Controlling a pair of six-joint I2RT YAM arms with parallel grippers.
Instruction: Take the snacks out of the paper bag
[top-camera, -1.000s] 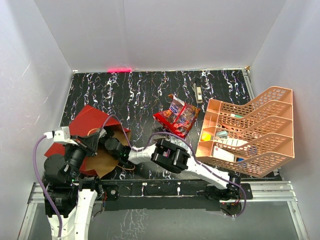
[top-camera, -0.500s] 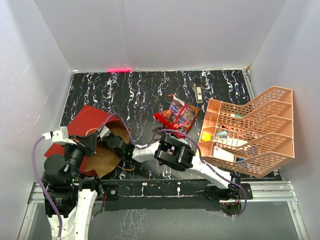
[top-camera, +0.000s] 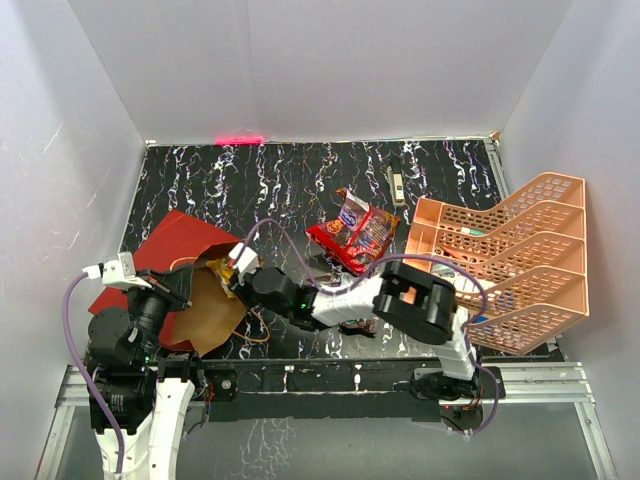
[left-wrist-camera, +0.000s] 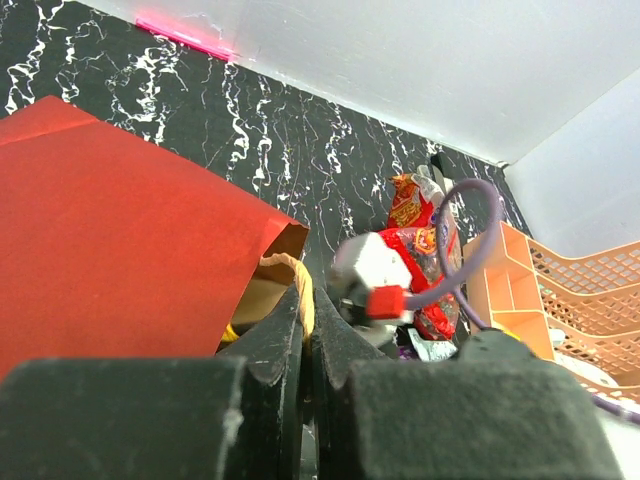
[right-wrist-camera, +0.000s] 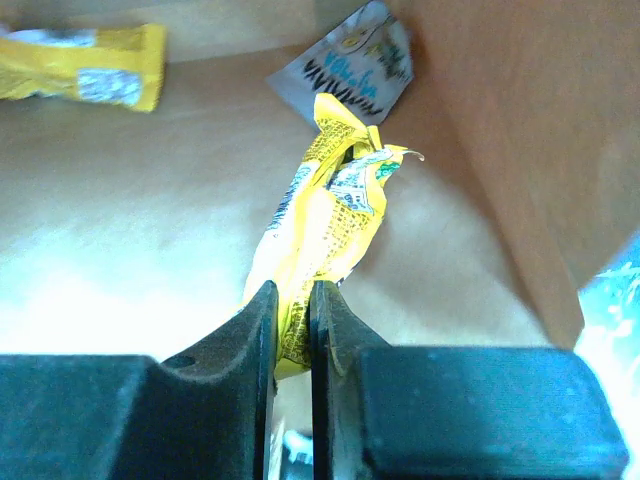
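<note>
I need to move my right gripper away from the bag's opening to the right in the top view next and release beside the red packets, since snacks already lie on that side.
The paper bag (top-camera: 165, 245) lies on its side at the left, red outside, brown inside (right-wrist-camera: 130, 220). My left gripper (left-wrist-camera: 306, 295) is shut on its tan cord handle (left-wrist-camera: 290, 268) at the mouth. My right gripper (right-wrist-camera: 292, 295) reaches into the mouth (top-camera: 238, 268) and is shut on a crumpled yellow snack packet (right-wrist-camera: 330, 210). Deeper in the bag lie another yellow packet (right-wrist-camera: 85, 75) and a pale printed packet (right-wrist-camera: 350, 60). Red snack packets (top-camera: 355, 235) lie on the table outside the bag.
A peach lattice tiered tray (top-camera: 540, 195) holding boxes stands at the right. A slim pen-like tool (top-camera: 397, 183) lies near the back wall. The right arm's elbow (top-camera: 420, 300) hangs in front of the tray. White walls close in the black marbled table (top-camera: 260, 190).
My right gripper closed on the yellow packet inside the bag and drew back toward the mouth. Its elbow swung right toward the tray. The left gripper kept its hold on the handle.
</note>
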